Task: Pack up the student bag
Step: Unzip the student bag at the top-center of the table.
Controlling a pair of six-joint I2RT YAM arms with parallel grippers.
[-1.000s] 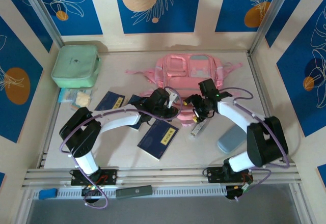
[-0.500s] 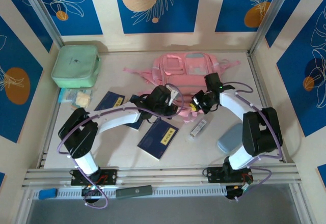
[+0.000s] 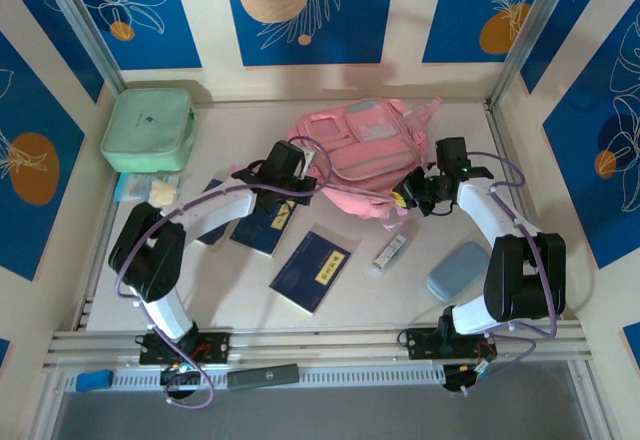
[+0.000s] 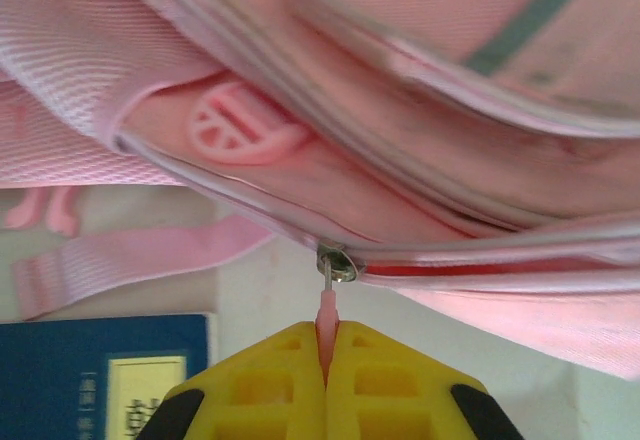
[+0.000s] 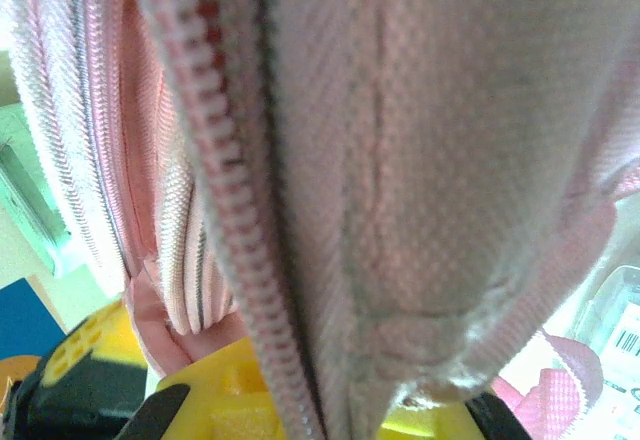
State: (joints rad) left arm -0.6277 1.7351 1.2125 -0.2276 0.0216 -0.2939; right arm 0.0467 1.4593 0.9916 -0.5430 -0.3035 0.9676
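The zipper is still shut beyond the metal slider, so my left gripper should next move outward along the closed zipper line toward the mesh side and release the pull.
The pink student bag lies bunched at the back middle of the table, its near edge lifted between the two arms. My left gripper is at its left corner. In the left wrist view the yellow fingers are shut on the pink zipper pull, which hangs from the metal slider. My right gripper is at the bag's right corner. In the right wrist view it is shut on a fold of the bag's fabric beside the zipper teeth.
A mint-green case stands at the back left with small packets in front of it. Blue notebooks lie on the near left. A clear tube and a grey-blue pouch lie near right.
My right gripper shut on the bag's edge and moved right. My left gripper drew the zipper pull left and back. The bag rose and bunched toward the back.
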